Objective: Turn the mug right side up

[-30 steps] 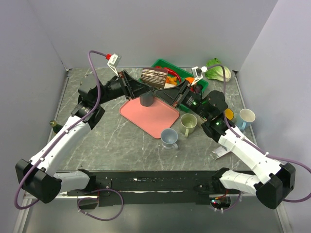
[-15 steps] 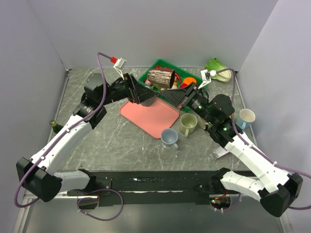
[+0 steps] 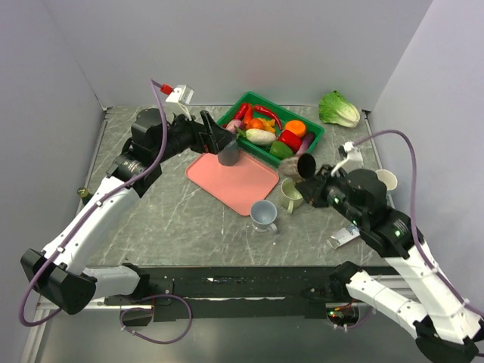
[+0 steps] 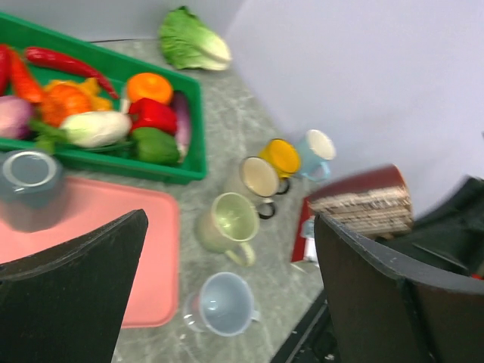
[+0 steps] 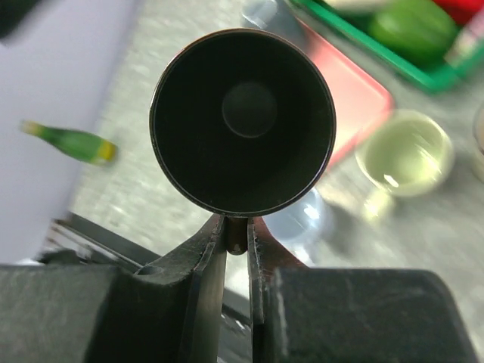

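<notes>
The brown ribbed mug [image 3: 302, 168] hangs tilted, so my right gripper needs to level it while moving back and down onto the bare table beside the light blue mug.
My right gripper [image 5: 236, 227] is shut on the handle of the brown ribbed mug [image 5: 242, 121], whose dark mouth faces the right wrist camera. From above, the mug [image 3: 302, 168] hangs tilted over the table beside the green basket, with the right gripper [image 3: 318, 181] just to the right and in front of it. In the left wrist view its ribbed side [image 4: 367, 200] shows at the right. My left gripper [image 3: 219, 136] is open with nothing in it, above the pink tray's [image 3: 253, 185] far corner. The jaws [image 4: 231, 223] stand wide apart.
A grey cup [image 3: 228, 155] stands base up on the pink tray. A green basket [image 3: 316, 134] holds vegetables. A pale green mug [image 3: 291, 193], a light blue mug [image 3: 263, 213] and a white mug [image 3: 384, 181] stand upright nearby. A cabbage [image 3: 338, 110] lies far right, a green bottle [image 3: 83, 195] at the left edge.
My left gripper opened, let go of the brown mug and drew back left. My right arm carried the mug from above the basket down and to the right.
</notes>
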Motion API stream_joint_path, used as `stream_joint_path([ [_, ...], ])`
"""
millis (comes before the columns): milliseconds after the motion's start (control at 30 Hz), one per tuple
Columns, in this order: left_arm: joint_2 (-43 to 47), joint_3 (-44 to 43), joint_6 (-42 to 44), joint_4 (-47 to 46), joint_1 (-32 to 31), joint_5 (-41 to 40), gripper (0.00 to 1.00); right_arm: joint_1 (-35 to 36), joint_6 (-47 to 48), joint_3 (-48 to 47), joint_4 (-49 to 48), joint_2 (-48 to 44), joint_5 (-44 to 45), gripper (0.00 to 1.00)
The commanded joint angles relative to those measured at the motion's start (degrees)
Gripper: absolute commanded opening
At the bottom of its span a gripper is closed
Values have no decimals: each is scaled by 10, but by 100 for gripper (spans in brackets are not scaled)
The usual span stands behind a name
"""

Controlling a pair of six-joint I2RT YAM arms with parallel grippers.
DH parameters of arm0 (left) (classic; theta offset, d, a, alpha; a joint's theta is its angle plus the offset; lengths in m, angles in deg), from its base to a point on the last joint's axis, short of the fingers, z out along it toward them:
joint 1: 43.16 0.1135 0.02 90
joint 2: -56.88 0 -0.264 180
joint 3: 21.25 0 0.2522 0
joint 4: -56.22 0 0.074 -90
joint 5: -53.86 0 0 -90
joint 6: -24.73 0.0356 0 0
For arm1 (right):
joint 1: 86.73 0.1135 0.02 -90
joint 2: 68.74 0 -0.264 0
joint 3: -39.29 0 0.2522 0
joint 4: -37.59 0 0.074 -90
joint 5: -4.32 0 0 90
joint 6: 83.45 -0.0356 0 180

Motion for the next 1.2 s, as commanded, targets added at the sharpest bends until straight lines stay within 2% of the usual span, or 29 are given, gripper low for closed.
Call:
stream_joint_path([
  [0,-12,-33,36,19,-1,-60,96,0,14,17,100,-49,35,0],
  [367,-32,-20,13,24,-1,-70,96,1,-39,65,203,-41,45,0],
  [633,-19,1,9,32,-1,-83,96,1,-69,147,145,-12,12,0],
  [900,-15,9,6,40,-1,-94,96,20,-77,183,81,45,10,0],
  [1067,-15,8,8,47,0,-99,96,60,-79,192,60,83,44,0],
  [1167,-14,9,9,50,0,-101,96,96,-84,200,51,93,97,0],
])
